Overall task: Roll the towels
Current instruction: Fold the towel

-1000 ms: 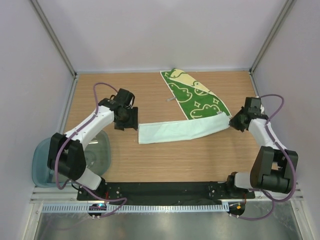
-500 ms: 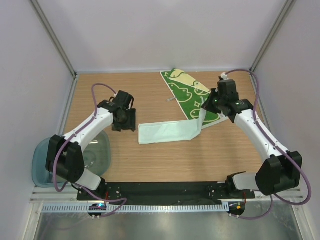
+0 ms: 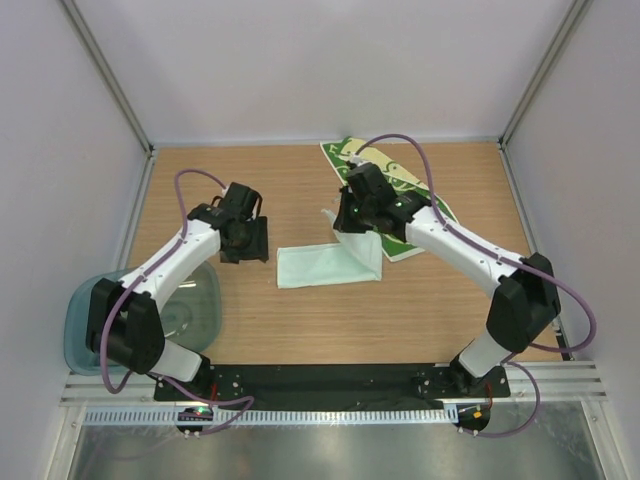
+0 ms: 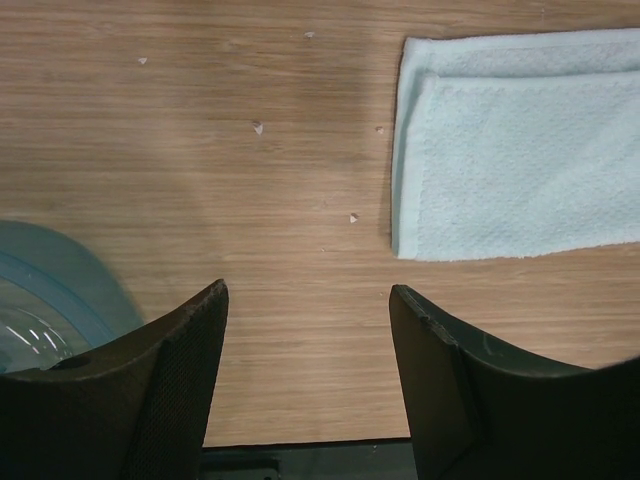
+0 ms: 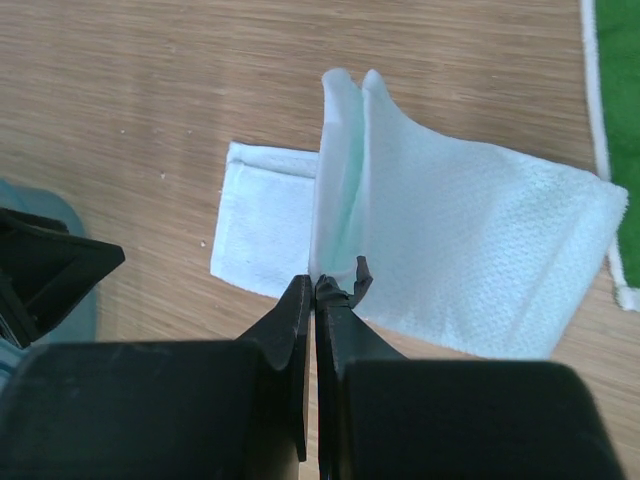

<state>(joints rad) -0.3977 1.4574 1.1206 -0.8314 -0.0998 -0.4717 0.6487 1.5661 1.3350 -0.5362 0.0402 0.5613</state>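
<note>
The raised fold goes down toward the left in the top view, and my right gripper releases it onto the towel's bin-side end (image 3: pixel 291 266) (image 5: pixel 262 222) next, since that part still lies uncovered.
The pale mint-blue towel (image 3: pixel 328 266) lies mid-table as a short folded strip. My right gripper (image 3: pixel 342 222) is shut on its end and holds that end raised above the strip. In the right wrist view the towel (image 5: pixel 470 260) rises from the pinched jaws (image 5: pixel 316 285), doubled over its lower layer. The green patterned towel (image 3: pixel 428 232) lies flat behind, partly under the right arm, and its edge (image 5: pixel 620 100) shows in the right wrist view. My left gripper (image 3: pixel 245 240) hovers open over bare wood just left of the strip, with the towel's end (image 4: pixel 520 150) ahead of the empty jaws (image 4: pixel 308 295).
A translucent teal bin (image 3: pixel 90 320) sits at the table's left front edge, under the left arm, and its rim (image 4: pixel 40 290) shows beside the left fingers. Pale walls close in the table at the back and sides. Small crumbs dot the wood.
My right arm has swung from the far right to the middle, carrying the mint towel's end leftward over itself, so the long strip is now doubled. The left gripper has barely shifted.
</note>
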